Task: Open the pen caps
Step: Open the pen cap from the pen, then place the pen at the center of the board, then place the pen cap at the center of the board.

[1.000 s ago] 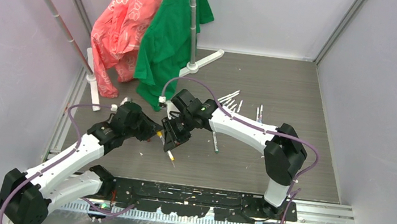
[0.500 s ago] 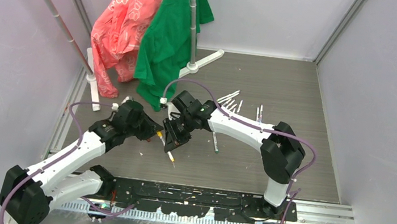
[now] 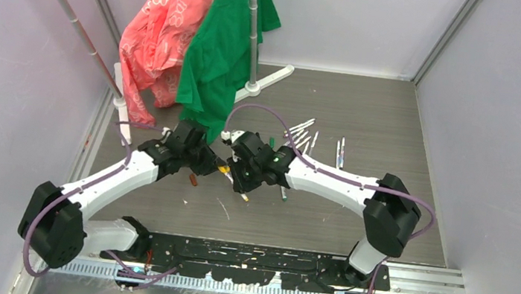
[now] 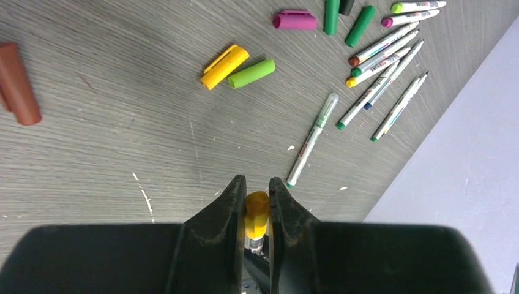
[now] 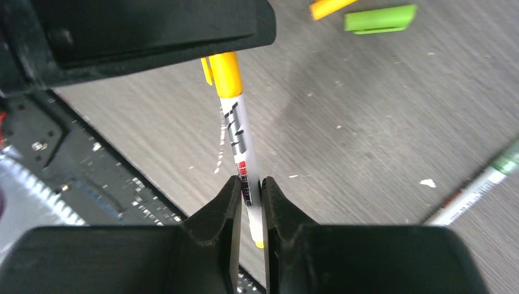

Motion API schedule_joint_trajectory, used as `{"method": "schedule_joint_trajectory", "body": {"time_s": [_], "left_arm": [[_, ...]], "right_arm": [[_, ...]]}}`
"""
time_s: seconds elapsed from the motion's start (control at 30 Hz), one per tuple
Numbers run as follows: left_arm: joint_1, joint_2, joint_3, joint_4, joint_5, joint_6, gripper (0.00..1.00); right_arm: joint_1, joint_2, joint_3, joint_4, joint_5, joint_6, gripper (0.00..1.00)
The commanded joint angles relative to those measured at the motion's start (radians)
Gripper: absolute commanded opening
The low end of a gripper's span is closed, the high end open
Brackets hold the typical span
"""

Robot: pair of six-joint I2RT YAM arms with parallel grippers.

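My left gripper is next going to pull the orange-yellow cap off the body of the pen, lower it to the tabletop (image 4: 214, 98) beside the loose yellow cap and let it go, because other caps lie there.
One pen (image 5: 240, 141) with a white barrel is held between both grippers above the table. My left gripper (image 4: 256, 191) is shut on its orange-yellow cap (image 4: 256, 211). My right gripper (image 5: 249, 184) is shut on the barrel, whose yellow tail pokes out below the fingers. In the top view the left gripper (image 3: 216, 165) and right gripper (image 3: 234, 176) meet nose to nose. Loose pen caps lie on the table: yellow (image 4: 225, 66), light green (image 4: 251, 73), magenta (image 4: 295, 19) and brown (image 4: 18, 82). Several pens (image 4: 382, 49) lie in a bunch beyond them.
A single green-tipped pen (image 4: 313, 138) lies apart from the bunch. A clothes rack (image 3: 255, 34) with a pink shirt (image 3: 163, 30) and a green shirt (image 3: 220, 52) stands at the back left. Grey walls close in the table on three sides.
Both grippers have shifted right and away from the arm bases, carrying the pen. The right gripper's jaws have narrowed onto the barrel. A brown cap now shows below the left gripper.
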Motion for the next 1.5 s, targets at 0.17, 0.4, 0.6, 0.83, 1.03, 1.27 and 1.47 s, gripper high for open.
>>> {"method": "schedule_joint_trajectory", "body": {"time_s": [0.17,0.4,0.6,0.83,1.03,1.27,1.47], "left_arm": [[0.010,0.123,0.126,0.057,-0.015,-0.024,0.00],[0.016,0.225,0.146,0.357,0.112,0.067,0.00],[0.048,0.240,0.081,0.625,0.270,0.134,0.00],[0.107,0.218,-0.016,0.818,0.381,0.125,0.00],[0.144,0.237,0.016,0.656,0.406,0.163,0.00],[0.056,0.370,0.266,0.069,0.252,0.404,0.00],[0.024,0.443,0.326,-0.132,0.120,0.459,0.07]], "right_arm": [[0.022,-0.104,-0.163,-0.052,0.316,-0.022,0.01],[-0.004,-0.186,-0.209,-0.009,-0.029,0.070,0.01],[-0.131,-0.273,-0.279,0.121,-0.335,0.204,0.01],[-0.294,-0.302,-0.404,0.371,-0.639,0.421,0.01],[-0.325,-0.337,-0.388,0.290,-0.533,0.381,0.01],[-0.332,-0.334,-0.239,-0.061,0.143,0.240,0.01],[-0.380,-0.224,-0.175,-0.138,0.436,0.252,0.01]]}}
